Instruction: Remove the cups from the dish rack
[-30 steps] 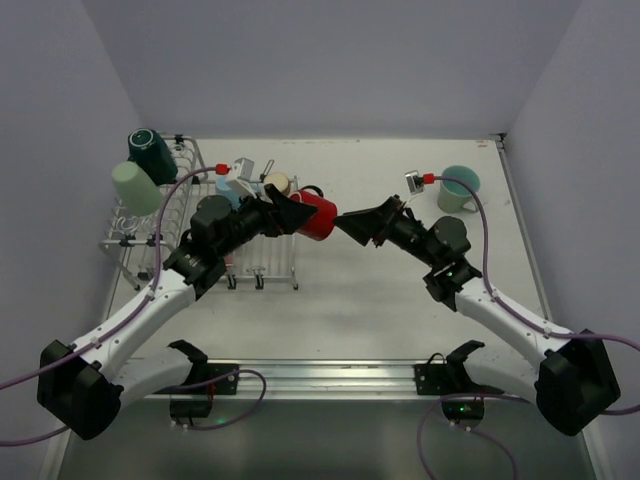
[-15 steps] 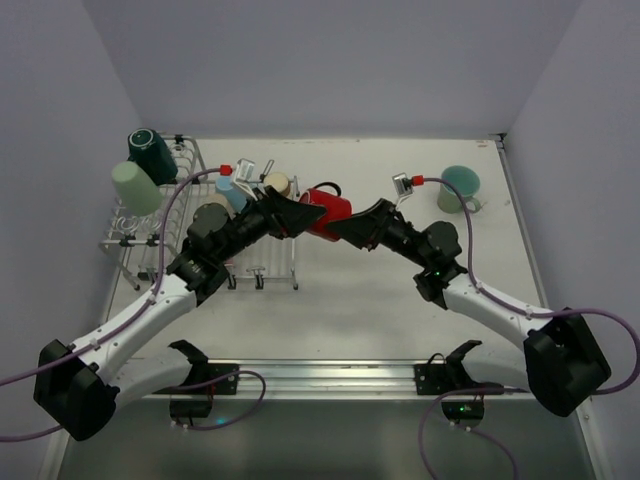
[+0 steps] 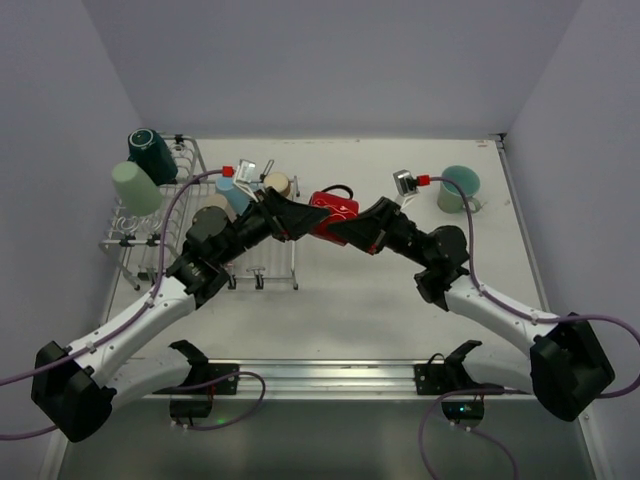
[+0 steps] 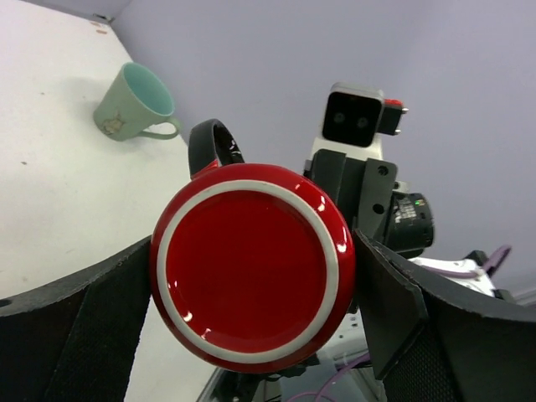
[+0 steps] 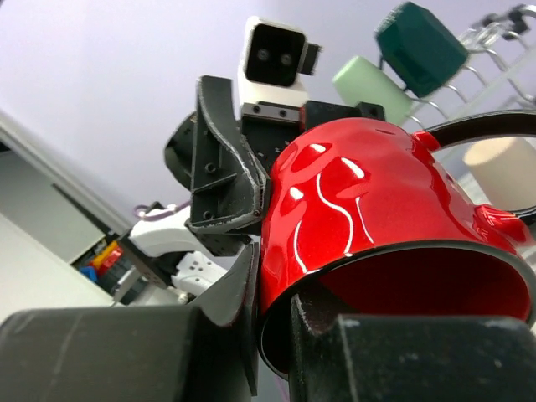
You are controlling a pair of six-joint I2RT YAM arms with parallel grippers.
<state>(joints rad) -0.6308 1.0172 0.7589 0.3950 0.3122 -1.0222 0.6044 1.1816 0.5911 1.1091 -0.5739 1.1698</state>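
The right gripper moves outward next, then down with fingers turned downward to the tabletop [image 3: 418,205] beside the pale green mug and releases, since that spot is empty.
A glossy red mug [image 3: 335,208] hangs in the air between my two grippers, right of the dish rack [image 3: 125,243]. My right gripper [image 3: 356,229] is shut on its rim, one finger inside the mouth and one outside, as the right wrist view shows [image 5: 276,289]. My left gripper [image 3: 303,220] is open, and its fingers flank the mug's base [image 4: 251,268] loosely. On the rack are a dark teal cup [image 3: 152,155], a pale green cup [image 3: 135,187], a light blue cup [image 3: 232,193] and a beige cup [image 3: 277,184].
A pale green mug [image 3: 458,187] stands on the white table at the back right, also visible in the left wrist view [image 4: 134,100]. Grey walls close in the table on three sides. A metal rail [image 3: 320,378] runs along the near edge.
My right gripper moved left onto the red mug and closed on its rim. The left gripper's jaws widened around the mug's base. The mug shifted slightly right.
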